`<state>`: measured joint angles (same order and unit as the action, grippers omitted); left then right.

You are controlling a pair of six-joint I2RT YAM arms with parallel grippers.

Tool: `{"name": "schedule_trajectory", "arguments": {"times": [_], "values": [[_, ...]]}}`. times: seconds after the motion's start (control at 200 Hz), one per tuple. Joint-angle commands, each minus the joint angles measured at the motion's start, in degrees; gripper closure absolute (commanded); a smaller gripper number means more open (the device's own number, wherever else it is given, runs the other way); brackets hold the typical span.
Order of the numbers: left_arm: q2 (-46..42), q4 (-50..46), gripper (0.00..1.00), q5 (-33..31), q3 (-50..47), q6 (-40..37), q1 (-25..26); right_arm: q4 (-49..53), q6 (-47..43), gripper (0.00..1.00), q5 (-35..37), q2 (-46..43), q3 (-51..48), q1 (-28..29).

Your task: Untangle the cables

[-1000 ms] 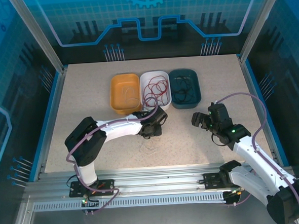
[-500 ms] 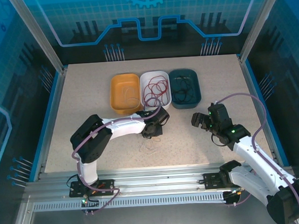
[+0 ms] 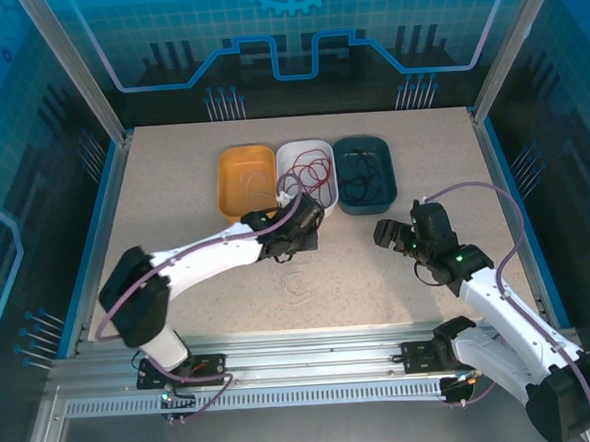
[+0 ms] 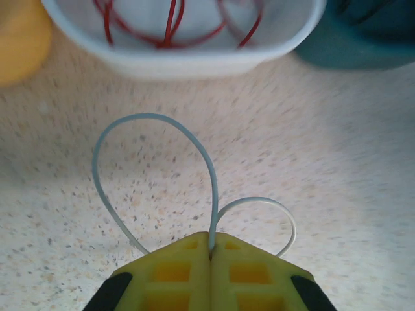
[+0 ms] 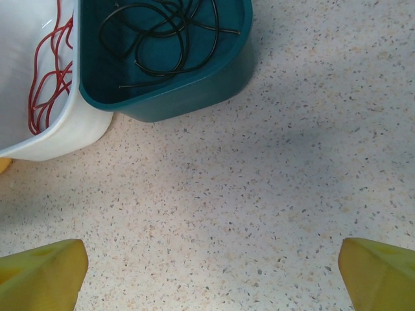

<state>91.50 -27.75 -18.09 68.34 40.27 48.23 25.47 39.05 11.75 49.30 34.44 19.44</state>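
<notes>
My left gripper carries the pale cable outward over the orange bin [image 3: 248,182] [image 4: 22,44] next, then releases it, since the other bins hold red and black cables.
My left gripper [image 4: 211,251] is shut on a pale whitish cable [image 4: 155,119] that loops up out of its yellow fingertips, just in front of the white bin [image 4: 194,61]. From above, this gripper [image 3: 294,233] hangs near the bins, and faint pale loops [image 3: 299,283] lie on the table below it. A red cable [image 3: 307,175] lies coiled in the white bin. A black cable [image 5: 162,39] lies in the teal bin [image 5: 194,87]. My right gripper [image 5: 211,278] stands open over bare table, right of centre [image 3: 394,237], holding nothing.
An orange bin [image 3: 245,184] sits left of the white bin [image 3: 316,148] and the teal bin [image 3: 378,204], all in a row at the table's back. Lilac hoses arc over both arms. Metal frame posts and blue walls ring the speckled table [image 3: 174,208].
The left gripper closed on the pale cable and moved slightly back toward the bins; its elbow swung out to the left. The right arm stayed put.
</notes>
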Motion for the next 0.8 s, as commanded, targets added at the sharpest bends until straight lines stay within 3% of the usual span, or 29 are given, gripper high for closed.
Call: {"name": "schedule_trajectory", "arguments": {"times": [0.0,0.245,0.495,0.79], "values": [[-5.92,-0.83,1.0,-3.51,-0.77,-4.85,-0.06,-0.99,0.67,0.0,-0.72,0.95,-0.25,0.5],[-18.62,7.98,1.0,-4.59,-6.02,-9.39,-1.14,-2.53,0.59,0.0,-0.4,2.79,0.86,2.59],[-26.21,5.78,1.0,-6.58,-3.99,-13.52,-6.75,-1.8,0.54,0.0,3.5,4.64,2.96,7.23],[-24.85,14.6,1.0,0.62,-4.12,-19.34,-20.97,-1.28,2.03,0.0,5.69,8.63,5.74,11.51]]}}
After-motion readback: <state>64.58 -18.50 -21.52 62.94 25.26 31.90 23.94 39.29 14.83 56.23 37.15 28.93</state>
